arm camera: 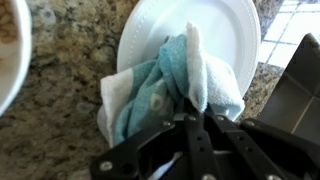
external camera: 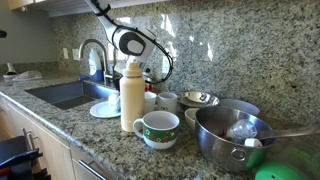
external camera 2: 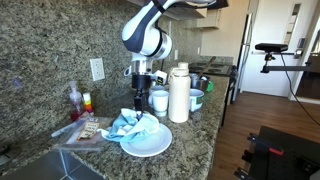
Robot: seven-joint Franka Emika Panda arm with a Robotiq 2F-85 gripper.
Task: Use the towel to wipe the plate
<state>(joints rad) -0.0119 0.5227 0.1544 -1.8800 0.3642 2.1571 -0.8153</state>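
Observation:
The bunched towel on the plate's edge (external camera 2: 142, 128) (arm camera: 160, 88) is already resting on the plate, so my gripper will next rise a little above the towel and let go of its top fold.
A white plate (arm camera: 205, 30) lies on the granite counter beside the sink; it shows in both exterior views (external camera: 103, 110) (external camera 2: 150, 145). A teal and white towel (arm camera: 160, 85) is bunched up on the plate's edge, also seen in an exterior view (external camera 2: 130, 125). My gripper (arm camera: 190, 112) is shut on the top fold of the towel and stands right over the plate, pointing down (external camera 2: 142, 100). In an exterior view the cream thermos (external camera: 131, 95) hides the gripper's fingers and part of the towel.
The cream thermos (external camera 2: 179, 93) stands close beside the plate, with white cups (external camera 2: 160, 100) behind it. A green-patterned mug (external camera: 158, 128) and metal bowls (external camera: 230, 135) sit further along. The sink (external camera: 65, 95) and faucet (external camera: 95, 55) are by the plate. A clear plastic bag (external camera 2: 85, 130) lies next to the plate.

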